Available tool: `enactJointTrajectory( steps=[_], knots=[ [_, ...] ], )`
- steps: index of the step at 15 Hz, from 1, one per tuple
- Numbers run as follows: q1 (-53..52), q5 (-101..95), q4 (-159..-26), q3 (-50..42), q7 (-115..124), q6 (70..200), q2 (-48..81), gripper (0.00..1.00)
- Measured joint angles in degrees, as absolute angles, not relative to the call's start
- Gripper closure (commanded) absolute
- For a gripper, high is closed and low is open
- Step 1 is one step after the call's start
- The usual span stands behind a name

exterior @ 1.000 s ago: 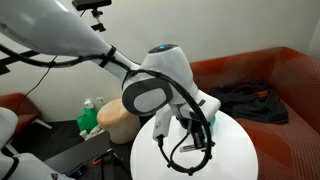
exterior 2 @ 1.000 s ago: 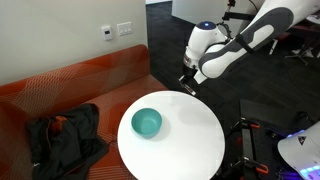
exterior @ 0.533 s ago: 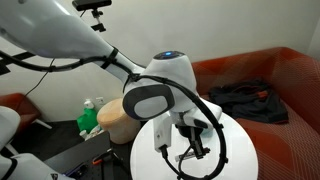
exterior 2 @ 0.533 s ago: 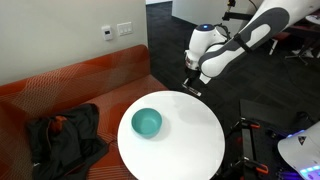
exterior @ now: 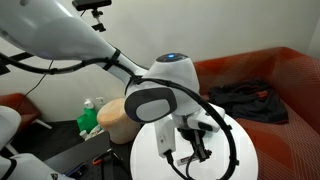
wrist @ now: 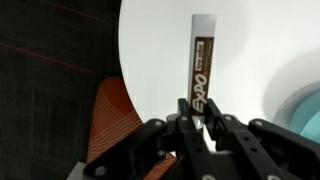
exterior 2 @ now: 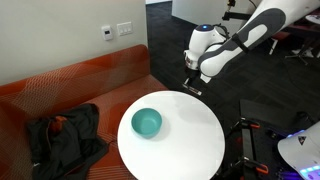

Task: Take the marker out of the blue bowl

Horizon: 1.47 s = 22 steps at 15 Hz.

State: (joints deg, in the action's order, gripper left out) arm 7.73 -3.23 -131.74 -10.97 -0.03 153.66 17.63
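Observation:
My gripper moves outward and down next to release the marker [wrist: 201,55], since the bare white tabletop beside the bowl lies below and outward of my gripper.
The teal-blue bowl [exterior 2: 147,123] sits on the round white table [exterior 2: 190,145], left of its middle, and looks empty. Its rim also shows at the right edge of the wrist view [wrist: 306,112]. My gripper [exterior 2: 190,87] hangs over the table's far edge, well apart from the bowl. In the wrist view the gripper [wrist: 197,118] is shut on the marker [wrist: 201,55], a slim white pen with a dark brown label that points away over the white tabletop. In an exterior view the gripper [exterior: 197,150] is low above the table; the marker can be made out there.
An orange sofa [exterior 2: 90,80] with a heap of dark clothes [exterior 2: 62,135] curves behind the table. A tan cylindrical stool [exterior: 116,122] and a green object [exterior: 90,118] stand beside the table. Dark floor surrounds the table's edge [wrist: 60,70].
The gripper has moved slightly lower and farther toward the table's edge, with the marker still in it. The bowl has not moved.

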Motion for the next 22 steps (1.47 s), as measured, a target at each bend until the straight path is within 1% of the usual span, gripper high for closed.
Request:
enactJointTrajectory(
  steps=[10, 22],
  knots=[
    [15.56, 0.99, -127.47, -4.59, -16.75, 154.93, 25.9, 0.95],
    [15.88, -0.32, -122.39, -2.17, -17.77, 159.21, 36.41, 0.95]
  ],
)
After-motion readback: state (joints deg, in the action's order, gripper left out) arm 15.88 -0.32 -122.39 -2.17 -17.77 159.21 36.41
